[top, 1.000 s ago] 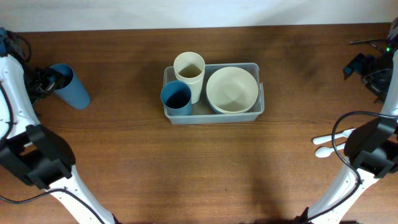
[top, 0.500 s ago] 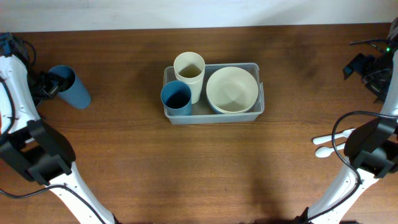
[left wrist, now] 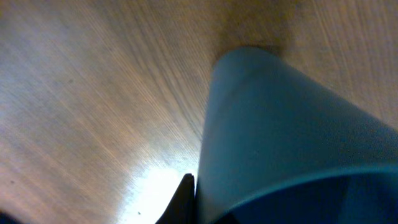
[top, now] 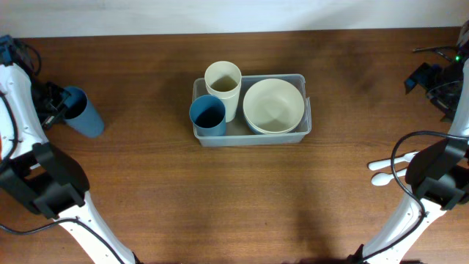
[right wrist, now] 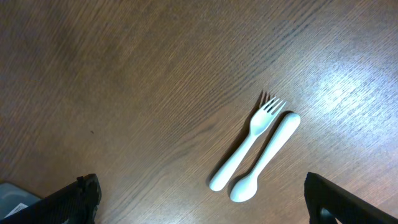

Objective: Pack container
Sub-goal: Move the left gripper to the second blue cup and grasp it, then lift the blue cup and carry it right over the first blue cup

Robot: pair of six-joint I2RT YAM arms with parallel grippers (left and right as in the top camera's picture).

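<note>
The container's blue cup has an open top, so I need to lift my left gripper, move its cup over that top, lower it inside and let go.
The clear container stands at the table's middle and holds a blue cup, a cream cup and a cream bowl. A second blue cup is tilted at the far left, and my left gripper is shut on its rim. The left wrist view is filled by this cup, with one dark finger pressed against its outer wall and the other hidden. My right gripper hangs open high above a white fork and spoon.
The fork and spoon lie side by side near the right edge, beside the right arm. Dark cables and hardware sit at the back right. A corner of the container shows at the lower left of the right wrist view.
My left gripper has gone from open to shut on the blue cup's rim, and the cup has shifted slightly. The right arm has not moved.
</note>
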